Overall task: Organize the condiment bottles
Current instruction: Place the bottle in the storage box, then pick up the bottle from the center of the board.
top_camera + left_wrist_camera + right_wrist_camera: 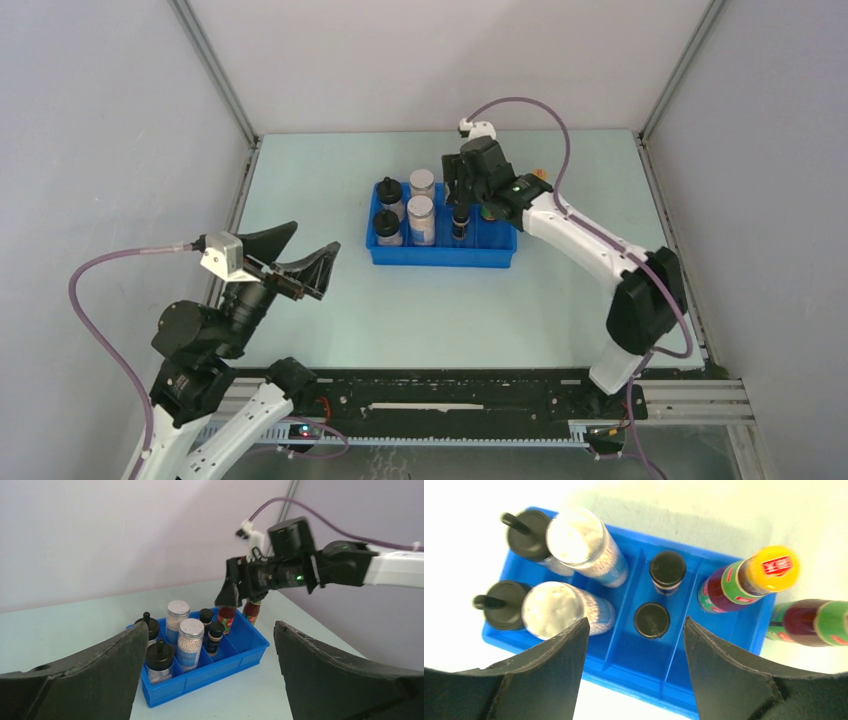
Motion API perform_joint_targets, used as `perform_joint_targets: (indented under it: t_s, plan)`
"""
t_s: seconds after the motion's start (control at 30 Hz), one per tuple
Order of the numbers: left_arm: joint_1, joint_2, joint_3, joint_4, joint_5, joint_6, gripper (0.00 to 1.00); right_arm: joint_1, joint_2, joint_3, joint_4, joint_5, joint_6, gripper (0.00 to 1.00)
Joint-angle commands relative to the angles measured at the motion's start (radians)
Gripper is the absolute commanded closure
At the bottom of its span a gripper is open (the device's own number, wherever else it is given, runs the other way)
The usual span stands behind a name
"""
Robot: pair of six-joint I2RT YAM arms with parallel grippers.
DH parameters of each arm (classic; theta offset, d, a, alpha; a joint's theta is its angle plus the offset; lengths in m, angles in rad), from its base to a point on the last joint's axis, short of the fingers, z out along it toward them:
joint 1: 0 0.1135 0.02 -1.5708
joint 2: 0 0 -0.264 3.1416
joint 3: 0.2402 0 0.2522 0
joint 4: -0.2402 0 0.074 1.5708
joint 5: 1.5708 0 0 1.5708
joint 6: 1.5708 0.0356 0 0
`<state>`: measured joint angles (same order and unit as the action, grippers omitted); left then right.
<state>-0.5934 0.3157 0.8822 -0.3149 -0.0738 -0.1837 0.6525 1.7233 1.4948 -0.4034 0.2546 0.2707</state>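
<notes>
The outer bottle is the only one outside, so I next need to move my right gripper to the right in the top view, past the tray's side, onto the outer bottle's orange cap.
The blue tray holds seven bottles. Two black knob-capped bottles fill the left compartment. Two clear white-lidded bottles stand beside them. Two short dark black-lidded bottles are in the third compartment. One red-green-labelled orange-capped bottle stands in the fourth. A second such bottle is outside the tray's right wall, on the table. My right gripper is open and empty above the tray. My left gripper is open and empty, raised left of the tray, apart from it.
Grey enclosure walls stand at the left, back and right of the table. The right arm reaches from the near right over the tray's right end. A purple cable loops above it.
</notes>
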Motion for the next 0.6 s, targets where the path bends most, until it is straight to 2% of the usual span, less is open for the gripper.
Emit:
perform_joint_targets:
  t_s: [0.0, 0.23, 0.37, 0.57]
  plan:
    - [-0.002, 0.026, -0.009, 0.047, 0.014, -0.003, 0.0, 0.033, -0.149, 0.035, -0.01, 0.09, -0.046, 0.23]
    - [-0.001, 0.05, -0.033, 0.082, 0.02, -0.007, 0.0, -0.014, -0.301, -0.084, 0.01, 0.247, -0.047, 0.21]
    - [-0.002, 0.06, -0.038, 0.096, 0.028, -0.009, 0.0, -0.071, -0.322, -0.155, 0.014, 0.325, -0.031, 0.2]
    - [-0.002, 0.059, -0.044, 0.095, 0.023, 0.001, 0.0, -0.163, -0.314, -0.254, 0.094, 0.354, 0.0, 0.2]
